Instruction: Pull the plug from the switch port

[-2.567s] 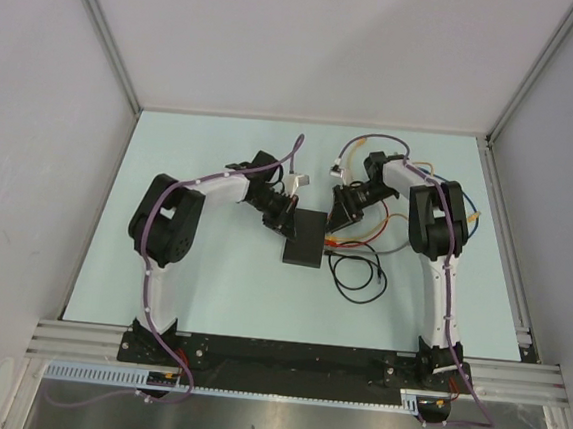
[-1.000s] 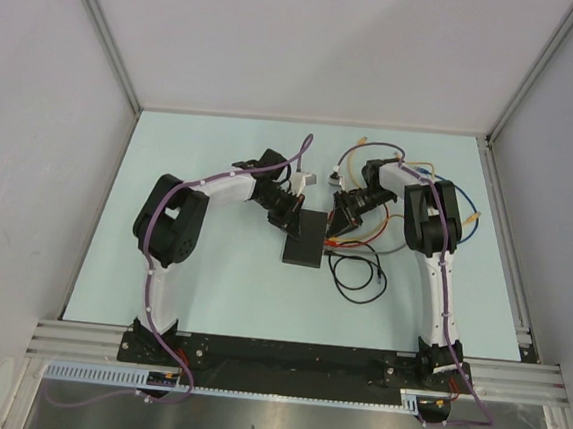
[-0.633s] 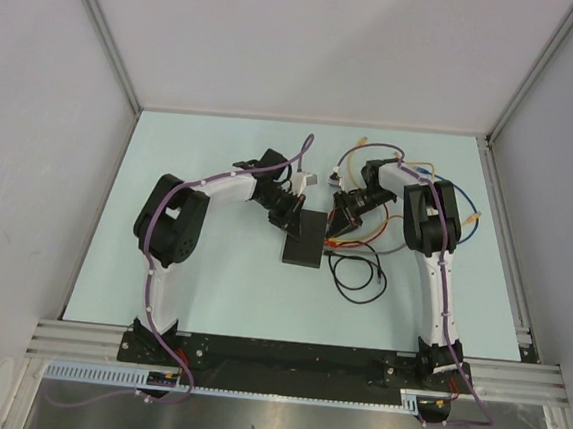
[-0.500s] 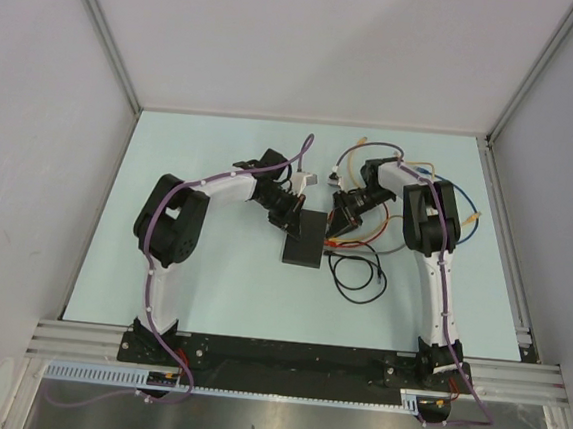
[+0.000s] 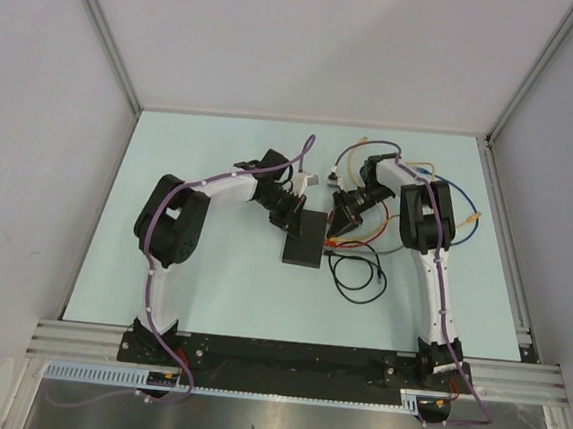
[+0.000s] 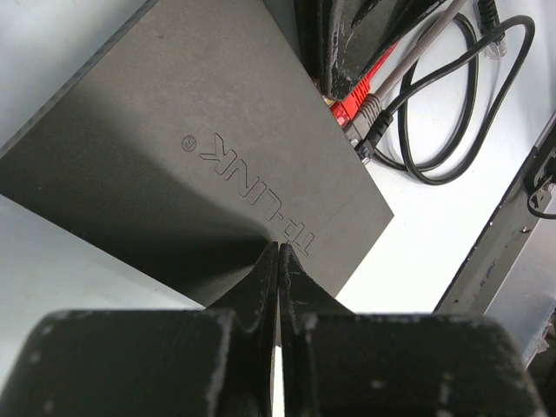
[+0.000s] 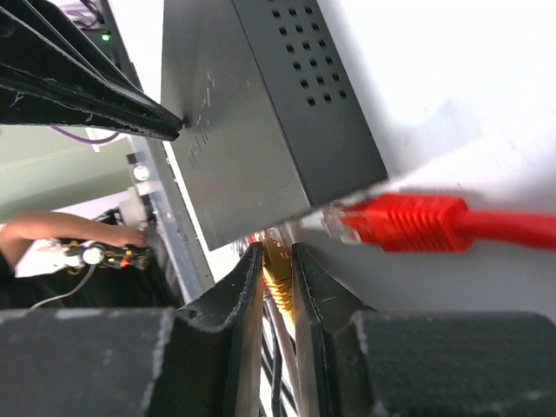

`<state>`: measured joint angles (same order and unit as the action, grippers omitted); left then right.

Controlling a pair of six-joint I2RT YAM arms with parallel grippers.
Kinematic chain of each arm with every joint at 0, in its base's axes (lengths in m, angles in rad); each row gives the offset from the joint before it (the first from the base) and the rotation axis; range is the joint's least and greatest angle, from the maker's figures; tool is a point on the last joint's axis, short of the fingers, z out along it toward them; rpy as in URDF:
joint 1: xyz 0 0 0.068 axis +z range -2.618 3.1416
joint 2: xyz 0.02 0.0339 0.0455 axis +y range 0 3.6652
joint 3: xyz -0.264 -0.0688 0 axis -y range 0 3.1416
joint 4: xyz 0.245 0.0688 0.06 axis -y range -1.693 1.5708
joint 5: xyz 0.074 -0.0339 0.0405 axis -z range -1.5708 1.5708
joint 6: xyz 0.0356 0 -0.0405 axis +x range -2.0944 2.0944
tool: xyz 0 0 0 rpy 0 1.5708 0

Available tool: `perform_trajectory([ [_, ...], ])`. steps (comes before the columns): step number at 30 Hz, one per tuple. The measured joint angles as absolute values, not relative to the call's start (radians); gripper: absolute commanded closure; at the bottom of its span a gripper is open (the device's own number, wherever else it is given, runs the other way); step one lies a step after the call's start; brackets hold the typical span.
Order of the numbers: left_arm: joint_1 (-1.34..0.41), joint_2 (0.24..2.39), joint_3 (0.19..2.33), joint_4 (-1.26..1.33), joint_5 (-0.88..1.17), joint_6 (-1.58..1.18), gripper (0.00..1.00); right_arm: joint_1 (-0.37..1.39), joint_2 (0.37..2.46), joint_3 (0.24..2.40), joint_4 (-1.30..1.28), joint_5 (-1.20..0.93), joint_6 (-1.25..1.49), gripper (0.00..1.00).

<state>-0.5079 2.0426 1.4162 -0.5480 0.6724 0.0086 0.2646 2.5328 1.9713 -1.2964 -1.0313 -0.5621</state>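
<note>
My right gripper will pull the yellow plug [image 7: 278, 282] outward and to the right in the top view, to release it on the far tabletop, clear of the switch.
The switch [image 5: 304, 238] is a flat matte-black box in mid-table; it also shows in the left wrist view [image 6: 174, 165] and the right wrist view [image 7: 261, 130]. My left gripper [image 6: 278, 248] is shut, its tips pressing on the switch's top near the lettering. My right gripper [image 7: 276, 261] is shut on a yellow plug [image 7: 278, 282] at the switch's port side. A red plug [image 7: 408, 224] lies loose on the table beside that side. Red and grey plugs [image 6: 360, 109] sit at the port edge in the left wrist view.
Black, yellow, orange and blue cables [image 5: 356, 276] coil on the table right of the switch. A white part of each gripper shows behind its tips. Grey walls enclose the table on three sides.
Since 2.6 s ago both arms shifted slightly; the right gripper moved a little toward the switch's port side. In that time the right gripper has closed on the yellow plug.
</note>
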Motion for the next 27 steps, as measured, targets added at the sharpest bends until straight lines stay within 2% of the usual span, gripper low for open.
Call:
perform_trajectory([
  [3,-0.510,2.043,1.417,-0.548,0.672,0.009,0.98,0.250,2.544,1.969,-1.310,-1.060,-0.562,0.98],
  [12,-0.513,2.043,1.419,-0.549,0.669,0.009,0.98,0.215,2.537,1.896,-1.273,-1.102,-0.533,1.00],
  [17,-0.514,2.049,1.429,-0.551,0.668,0.009,0.98,0.221,2.516,1.920,-1.261,-1.049,-0.549,1.00],
  [21,-0.515,2.050,1.429,-0.551,0.667,0.010,0.98,0.234,2.510,2.027,-1.262,-0.960,-0.601,1.00],
  [27,-0.515,2.050,1.432,-0.556,0.665,0.020,0.99,0.254,2.398,2.130,-1.264,-0.819,-0.667,1.00],
])
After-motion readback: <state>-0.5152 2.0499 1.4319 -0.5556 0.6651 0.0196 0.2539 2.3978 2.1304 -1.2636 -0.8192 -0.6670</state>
